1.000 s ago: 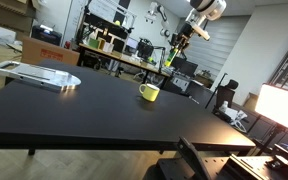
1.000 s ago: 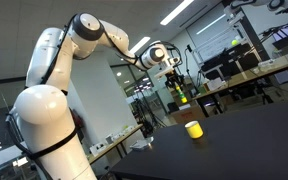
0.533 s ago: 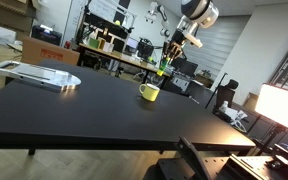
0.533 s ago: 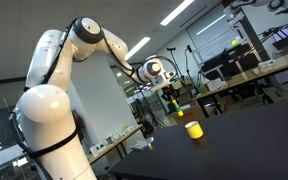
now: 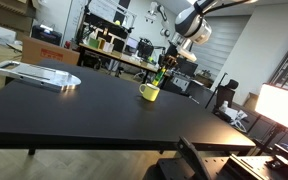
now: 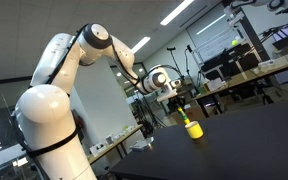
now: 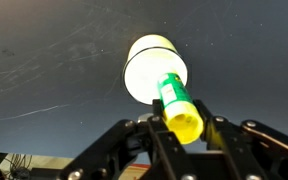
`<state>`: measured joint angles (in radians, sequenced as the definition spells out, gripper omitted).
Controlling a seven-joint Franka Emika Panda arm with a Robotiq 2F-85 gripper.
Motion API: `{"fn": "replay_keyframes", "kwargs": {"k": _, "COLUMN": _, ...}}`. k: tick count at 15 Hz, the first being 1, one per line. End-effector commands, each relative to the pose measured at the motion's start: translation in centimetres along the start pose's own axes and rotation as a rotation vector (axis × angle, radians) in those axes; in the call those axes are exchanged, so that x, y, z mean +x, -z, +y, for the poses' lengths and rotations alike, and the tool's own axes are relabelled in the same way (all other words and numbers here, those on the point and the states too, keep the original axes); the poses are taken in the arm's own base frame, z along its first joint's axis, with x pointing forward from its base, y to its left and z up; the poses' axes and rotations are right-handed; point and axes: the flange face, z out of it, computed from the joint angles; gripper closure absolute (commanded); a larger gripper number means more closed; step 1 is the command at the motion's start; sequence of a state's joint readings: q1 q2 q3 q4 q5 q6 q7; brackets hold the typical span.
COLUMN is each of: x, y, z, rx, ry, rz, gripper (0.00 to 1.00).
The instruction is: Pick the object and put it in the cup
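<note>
My gripper will next move down and a little to the left in the wrist view to let go of the object in the cup's opening [image 6: 193, 124] [image 7: 148, 76]. The object hangs off-centre above it.
My gripper [image 7: 183, 128] is shut on the object [image 7: 176, 101], a slim green and yellow marker-like stick. In the wrist view its far end points down at the pale inside of the cup [image 7: 144, 68] directly below. In both exterior views the gripper [image 5: 164, 68] [image 6: 185, 112] holds the object [image 5: 161, 75] upright just above the small yellow cup [image 5: 148, 93] [image 6: 193, 130], which stands on the black table [image 5: 84, 105]. The object's lower tip is at or near the cup's rim; I cannot tell if it touches.
A grey flat tray-like thing [image 5: 36, 74] lies at the far left of the table. Desks, monitors and chairs crowd the room behind the table. A lit white box [image 5: 282, 106] stands at the right.
The gripper has come down with the object, from high above the table to just over the cup. The cup has not moved.
</note>
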<state>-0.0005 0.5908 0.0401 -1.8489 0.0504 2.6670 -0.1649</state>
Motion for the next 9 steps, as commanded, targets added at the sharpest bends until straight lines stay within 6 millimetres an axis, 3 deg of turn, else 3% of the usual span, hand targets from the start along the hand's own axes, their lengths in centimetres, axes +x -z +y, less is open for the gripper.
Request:
{"fn": "replay_keyframes", "kwargs": {"k": 1, "x": -0.4, "y": -2.1, "z": 0.6, "rx": -0.017, "ry": -0.001, "rz": -0.006, "gripper": 0.91}}
{"fn": "replay_keyframes", "kwargs": {"k": 6, "x": -1.7, "y": -4.5, "z": 1.3, "rx": -0.025, "ry": -0.011, "rz": -0.048, "gripper": 0.91}}
{"fn": "replay_keyframes", "kwargs": {"k": 9, "x": -2.6, "y": -4.8, "z": 1.8, "rx": -0.027, "ry": -0.024, "rz": -0.076, "gripper": 0.91}}
